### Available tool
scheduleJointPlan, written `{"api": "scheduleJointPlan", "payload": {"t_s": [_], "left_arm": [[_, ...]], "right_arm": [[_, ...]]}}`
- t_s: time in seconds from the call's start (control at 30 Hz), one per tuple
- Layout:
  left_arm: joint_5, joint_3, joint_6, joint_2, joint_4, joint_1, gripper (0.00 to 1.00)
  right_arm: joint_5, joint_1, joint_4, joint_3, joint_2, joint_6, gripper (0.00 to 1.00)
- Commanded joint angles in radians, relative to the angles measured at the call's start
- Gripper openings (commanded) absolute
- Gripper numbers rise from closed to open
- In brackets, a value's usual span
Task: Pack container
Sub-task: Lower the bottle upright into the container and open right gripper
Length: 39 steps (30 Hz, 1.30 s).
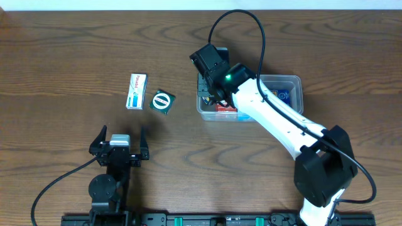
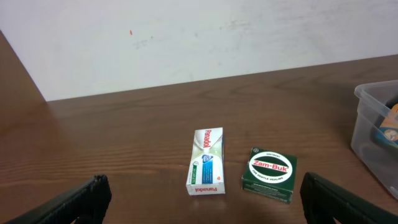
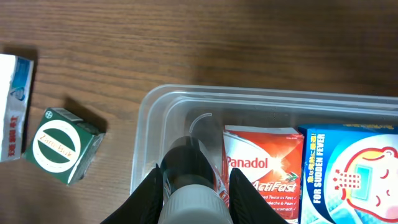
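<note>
My right gripper will move down into the container's end [image 3: 202, 129] and let go of the dark bottle there, because the slot beside the red Panadol ActiFast box [image 3: 261, 165] is still open.
The clear plastic container [image 1: 295, 81] sits right of centre; it also shows in the right wrist view [image 3: 186, 99] and at the right edge of the left wrist view [image 2: 373, 124]. My right gripper [image 3: 196, 186] is shut on a dark bottle with a white cap [image 3: 186, 165], held over the container's left end. A red Panadol ActiFast box [image 3: 261, 165] and a blue fever-patch box [image 3: 348, 171] lie inside. My left gripper [image 2: 202, 199] is open and empty near the table's front [image 1: 119, 143].
A white Panadol box [image 1: 136, 90] [image 2: 206, 162] and a green Zam-Buk box [image 1: 162, 101] [image 2: 271, 174] lie on the wood table left of the container. Both also show in the right wrist view: Zam-Buk [image 3: 61, 146], Panadol [image 3: 12, 106].
</note>
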<state>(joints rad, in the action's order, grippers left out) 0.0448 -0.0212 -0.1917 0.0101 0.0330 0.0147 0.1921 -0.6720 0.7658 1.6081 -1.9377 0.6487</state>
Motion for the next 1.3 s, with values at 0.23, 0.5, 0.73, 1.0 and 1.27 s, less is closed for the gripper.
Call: {"api": "scheduleJointPlan", "payload": {"t_s": [0.23,0.5,0.73,1.0,1.27], "left_arm": [[-0.024,0.017,-0.014,-0.006,0.037,-0.005,0.98],[-0.024,0.017,-0.014,-0.006,0.037,-0.005,0.98],[-0.024,0.017,-0.014,-0.006,0.037,-0.005,0.98],[-0.024,0.017,-0.014,-0.006,0.037,-0.005,0.98],[-0.024,0.017,-0.014,-0.006,0.037,-0.005,0.98]], "right_arm": [[0.018,-0.01,-0.006,0.011,-0.088,0.081,0.24],[0.021,-0.01,-0.006,0.011,-0.096,0.08,0.35],[0.018,-0.01,-0.007,0.011,-0.096,0.08,0.49],[0.018,-0.009,-0.039,0.014,-0.082,0.067,0.5],[0.018,-0.009,-0.125,0.015,-0.011,-0.013,0.49]]}}
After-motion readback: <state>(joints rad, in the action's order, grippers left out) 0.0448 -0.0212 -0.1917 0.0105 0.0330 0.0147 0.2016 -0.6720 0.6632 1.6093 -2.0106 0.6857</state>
